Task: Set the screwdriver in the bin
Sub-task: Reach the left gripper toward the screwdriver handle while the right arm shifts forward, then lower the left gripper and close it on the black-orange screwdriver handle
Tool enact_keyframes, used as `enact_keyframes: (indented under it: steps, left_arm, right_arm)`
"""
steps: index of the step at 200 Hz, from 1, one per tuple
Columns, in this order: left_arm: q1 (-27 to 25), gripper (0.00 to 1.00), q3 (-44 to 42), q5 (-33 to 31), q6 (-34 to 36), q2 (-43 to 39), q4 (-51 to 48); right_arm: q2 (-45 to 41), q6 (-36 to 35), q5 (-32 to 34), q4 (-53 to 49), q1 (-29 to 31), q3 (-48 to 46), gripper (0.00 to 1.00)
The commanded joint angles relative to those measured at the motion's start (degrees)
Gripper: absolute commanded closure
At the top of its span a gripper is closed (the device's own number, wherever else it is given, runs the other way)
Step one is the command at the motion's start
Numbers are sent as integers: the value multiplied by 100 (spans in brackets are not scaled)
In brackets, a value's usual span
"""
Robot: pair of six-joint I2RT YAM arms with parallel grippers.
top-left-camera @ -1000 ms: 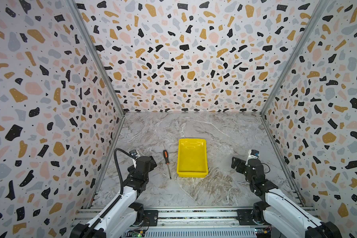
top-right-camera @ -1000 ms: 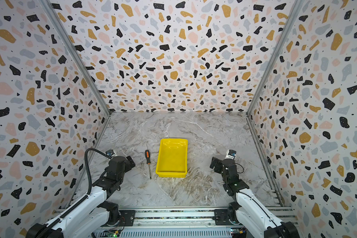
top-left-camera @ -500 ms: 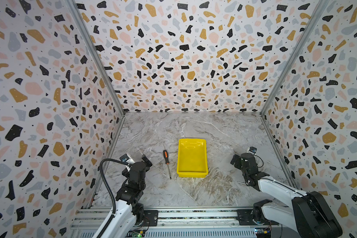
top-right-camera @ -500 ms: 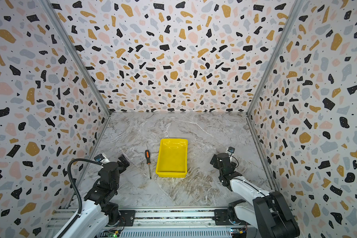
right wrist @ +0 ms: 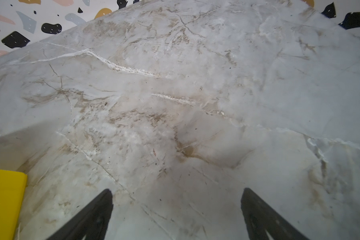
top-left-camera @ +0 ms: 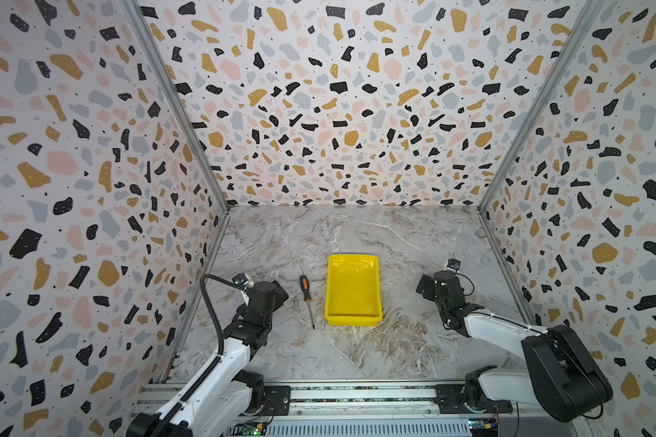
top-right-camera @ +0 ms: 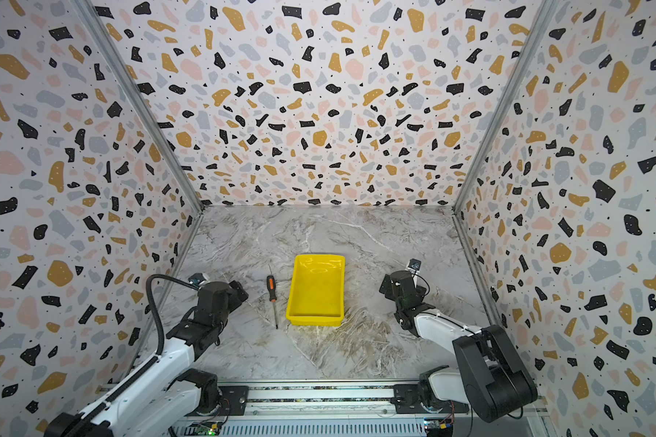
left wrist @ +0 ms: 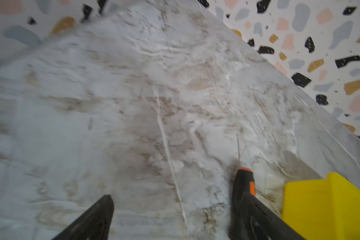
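My left gripper shifts toward the bin and down onto the screwdriver handle's stem end point(top-left-camera: 307, 296) point(left wrist: 237, 231) next, since the screwdriver lies below it, between it and the bin.
The screwdriver point(top-left-camera: 305, 288) point(top-right-camera: 271, 289) lies flat on the marble table just left of the bin, its black-and-orange handle toward the back and its thin shaft toward the front. The yellow bin point(top-left-camera: 353, 291) point(top-right-camera: 316, 289) stands mid-table with nothing in it. My left gripper point(top-left-camera: 281, 293) point(top-right-camera: 239, 289) hovers open a short way left of the handle. In the left wrist view the left gripper point(left wrist: 177, 196) has bare table between its fingers, the screwdriver point(left wrist: 242, 182) shows beside one finger, and the bin point(left wrist: 320, 207) is beyond it. My right gripper point(top-left-camera: 423, 285) point(top-right-camera: 385, 283) point(right wrist: 177, 190) is open over bare table right of the bin point(right wrist: 4, 197).
Patterned walls close in the table on the left, back and right. A metal rail point(top-left-camera: 356, 393) carrying both arm bases runs along the front edge. The left arm's black cable point(top-left-camera: 209, 302) loops up beside the left wall.
The left arm pulled back toward the front, then came forward again beside the screwdriver. The right arm folded its elbow low and its gripper shifted slightly back. Screwdriver and bin stayed put.
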Motion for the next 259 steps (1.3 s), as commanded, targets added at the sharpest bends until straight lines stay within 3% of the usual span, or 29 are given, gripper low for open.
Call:
enact_keyframes:
  steps: [1,14,26,45,91,192,221,259]
  left_arm:
    - [-195,13,285,1336,-414,510,402]
    - [-637,17,259,1343,-695,701,753]
    - [-1065,18,309,905,-774,824,823]
    - [-1352,21,509,560,-750,1098,715]
    - [-1531,31,856,527,-711,1734,624]
    - [-1598,41,1052,316,-589,2815,652]
    - [-1598,52,1114,264,-520,3069,593]
    - [-1598,53,1275,190,-498,3270,414]
  right_arm:
    - [84,-20,-26,-128,-36,123,3]
    - [291,7,-156,-287,-130,298,3]
    - [438,-8,-250,-405,-171,423,5]
    - [498,-102,-379,-386,-175,469,9]
    - [484,-98,-641,-330,-329,418,9]
    - [503,-158,-732,-264,-348,420,15]
    - [552,-194,-728,-292,-305,461,17]
    - [585,-212,-684,-293,-261,494,18]
